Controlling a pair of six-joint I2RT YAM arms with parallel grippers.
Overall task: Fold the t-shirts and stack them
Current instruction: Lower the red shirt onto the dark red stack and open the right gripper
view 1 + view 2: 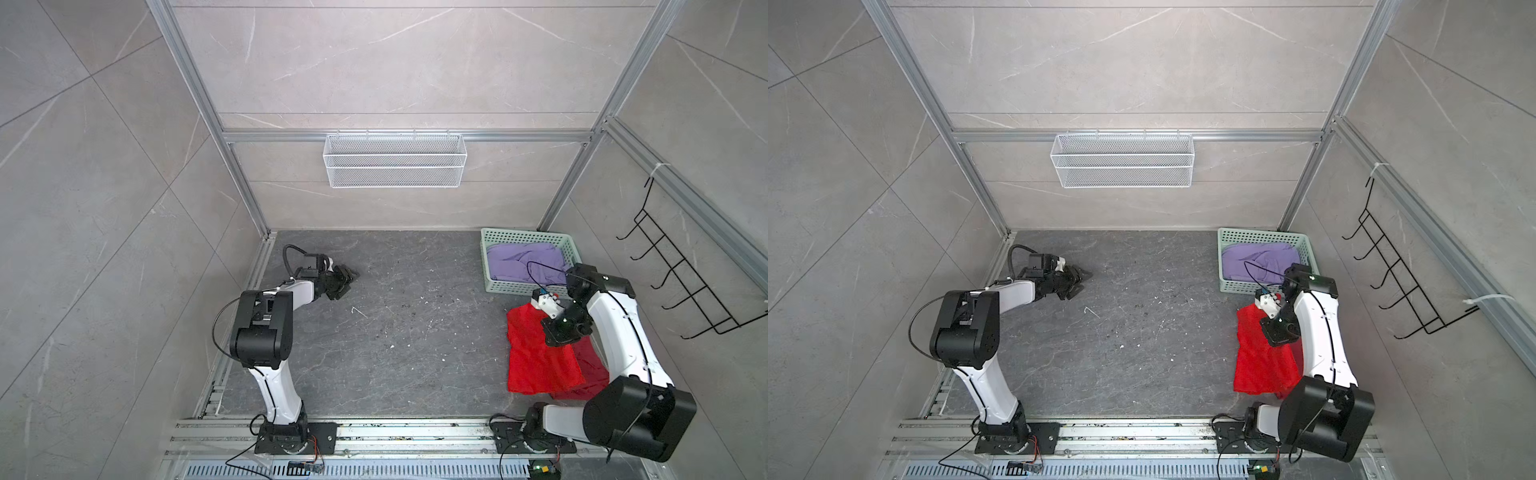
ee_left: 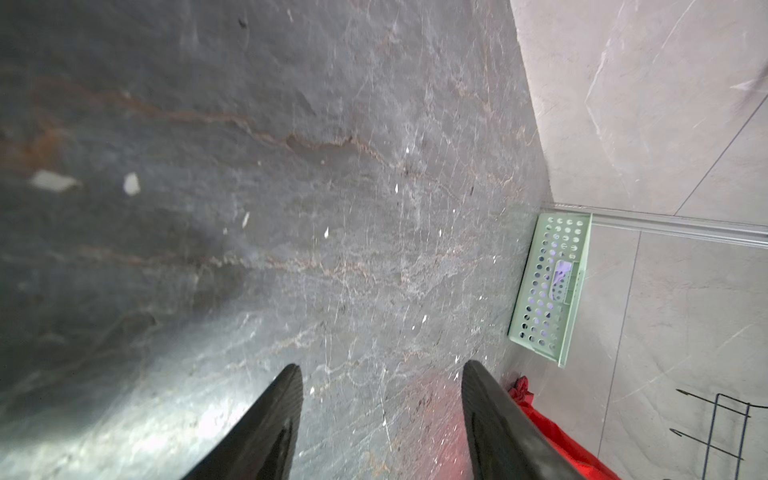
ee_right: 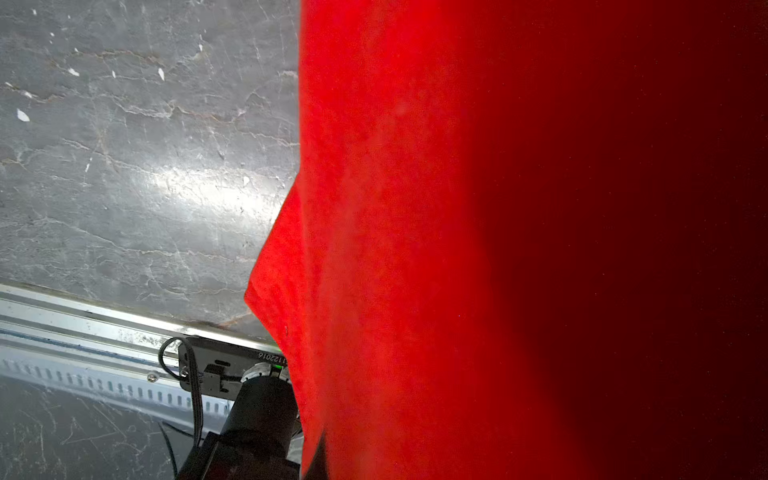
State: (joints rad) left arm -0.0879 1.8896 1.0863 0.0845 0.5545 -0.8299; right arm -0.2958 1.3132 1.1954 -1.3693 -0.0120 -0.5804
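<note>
My right gripper draws the bright red t-shirt's raised edge toward the hook-rack's side next. It then releases it over the darker red t-shirt (image 1: 592, 365), which still sticks out.
A bright red t-shirt (image 1: 536, 365) (image 1: 1258, 365) lies at the table's right side, with one edge pulled up off the surface. My right gripper (image 1: 559, 336) (image 1: 1281, 338) is shut on that raised edge. In the right wrist view the red cloth (image 3: 395, 208) hangs right in front of the camera and hides the jaws. A darker red t-shirt (image 1: 592, 365) lies partly under it, beside the right arm. A lavender t-shirt (image 1: 523, 262) (image 1: 1258, 262) sits crumpled in the mint-green basket (image 1: 525, 237). My left gripper (image 1: 349, 278) (image 1: 1081, 278) (image 2: 380, 365) is open and empty, low over bare table at the far left.
The basket (image 2: 544, 291) stands in the table's back right corner. A white wire basket (image 1: 395, 160) hangs on the back wall. A black hook rack (image 1: 681, 282) is on the right wall. An aluminium rail (image 1: 415, 432) with both arm bases runs along the front edge.
</note>
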